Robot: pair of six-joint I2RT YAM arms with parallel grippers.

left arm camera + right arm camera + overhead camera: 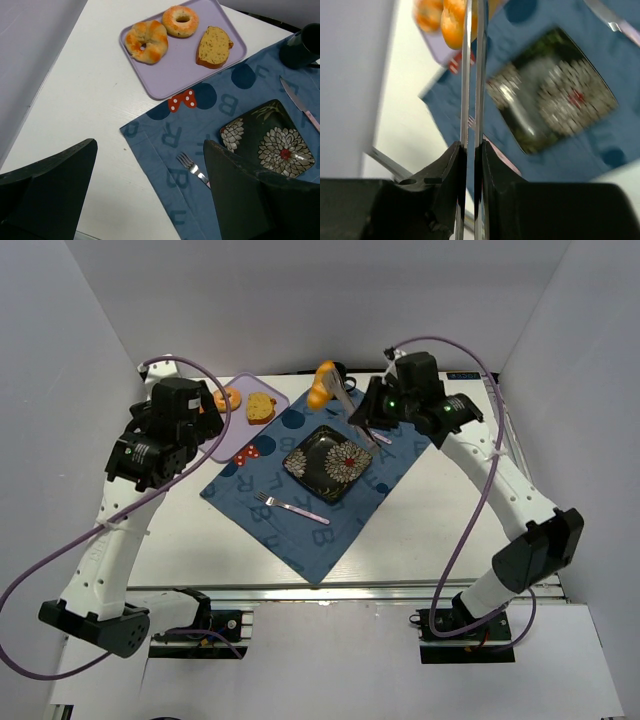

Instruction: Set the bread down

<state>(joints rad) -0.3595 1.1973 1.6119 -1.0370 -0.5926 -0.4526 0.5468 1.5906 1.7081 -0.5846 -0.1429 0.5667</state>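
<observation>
The bread hangs beyond the flowered plate [305, 462] [552, 91], which is below and back from my right gripper, so next my right gripper needs to move back and down to release the bread there.
The bread [322, 385], a golden-orange croissant, hangs pinched in the tips of metal tongs [345, 405] above the back edge of the blue placemat, beside a dark cup [340, 370]. My right gripper [366, 421] is shut on the tongs' two arms [471, 75]; the bread shows blurred at their far end [454, 22]. The dark flowered plate [305, 462] sits on the placemat, in front of the bread. My left gripper [212, 432] is open and empty, hovering over the white table at the placemat's left edge [150, 150].
A lavender tray [170, 75] at the back left holds a curled glazed roll [146, 41], a ring doughnut [180, 20] and a brown toast slice [213, 47]. A fork [290, 506] lies in front of the plate, a knife [300, 102] to its right. White walls enclose the table.
</observation>
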